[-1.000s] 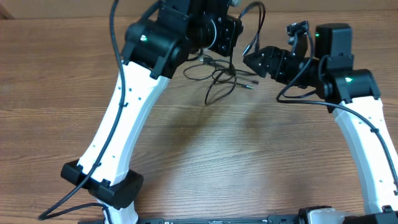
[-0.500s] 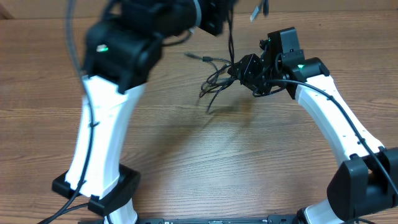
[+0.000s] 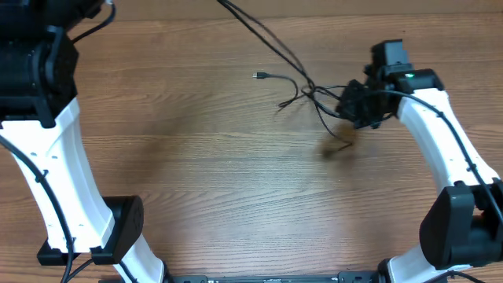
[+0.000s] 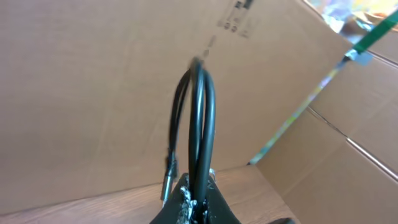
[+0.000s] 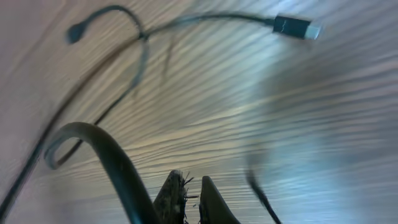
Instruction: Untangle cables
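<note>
I will move my left gripper away from the knot, toward the left in the overhead view, then release the cable loop (image 4: 200, 118), since the cables bunch at the right gripper.
The cables (image 3: 310, 90) are thin black cords bunched in a small knot just right of the table's centre, toward the far side. One strand runs taut from the knot up and left past the top edge. A loose silvery plug tip (image 3: 258, 75) lies left of the knot. My right gripper (image 3: 346, 101) sits against the knot's right side. In the right wrist view it (image 5: 191, 193) is shut; no cord shows between its tips, and a black cord (image 5: 112, 155) curves past its left finger. My left gripper (image 4: 198, 199) is raised and shut on a cable loop (image 4: 200, 118), with a plug (image 4: 169, 180) hanging beside it.
The wooden table (image 3: 236, 181) fills the overhead view. The white left arm (image 3: 55, 173) stands along the left edge and the white right arm (image 3: 440, 149) along the right. Cardboard boxes (image 4: 93, 93) fill the left wrist view.
The left arm swung off to the far left, pulling its cable up past the top edge. My right gripper closed beside the knot. The bunch shifted right.
</note>
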### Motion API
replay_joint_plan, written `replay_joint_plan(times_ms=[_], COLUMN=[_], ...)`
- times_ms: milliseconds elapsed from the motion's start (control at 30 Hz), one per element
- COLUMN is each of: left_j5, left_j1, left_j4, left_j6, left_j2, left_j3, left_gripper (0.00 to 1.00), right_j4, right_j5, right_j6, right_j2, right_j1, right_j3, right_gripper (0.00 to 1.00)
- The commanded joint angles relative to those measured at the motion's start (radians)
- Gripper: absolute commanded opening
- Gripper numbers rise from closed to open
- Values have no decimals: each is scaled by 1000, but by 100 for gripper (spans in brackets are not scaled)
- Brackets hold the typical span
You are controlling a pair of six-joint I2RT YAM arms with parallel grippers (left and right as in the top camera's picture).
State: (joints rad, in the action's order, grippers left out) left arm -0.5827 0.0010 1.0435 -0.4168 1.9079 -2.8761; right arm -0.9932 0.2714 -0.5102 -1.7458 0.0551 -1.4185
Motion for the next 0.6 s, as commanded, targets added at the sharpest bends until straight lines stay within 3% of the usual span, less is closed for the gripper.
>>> replay_joint_plan(times_ms=[0, 200, 467, 567], left_j5=[52, 95, 155, 156], left_j1=[95, 182, 189, 188], left_j4=[-10, 47, 110, 124], left_j6=[3, 35, 90, 99], left_j2=[-14, -14, -13, -12], left_j3=[-29, -29, -25, -25], left_gripper=[4, 4, 4, 4], right_j4=[-36, -52, -20, -9], right_j5=[-130, -203, -218, -149], right_j6=[95, 111, 143, 215], right_j2=[-14, -16, -17, -17], right_j1=[-113, -266, -407, -436], right_j3=[-2, -2, -2, -2], right_gripper=[6, 10, 16, 27])
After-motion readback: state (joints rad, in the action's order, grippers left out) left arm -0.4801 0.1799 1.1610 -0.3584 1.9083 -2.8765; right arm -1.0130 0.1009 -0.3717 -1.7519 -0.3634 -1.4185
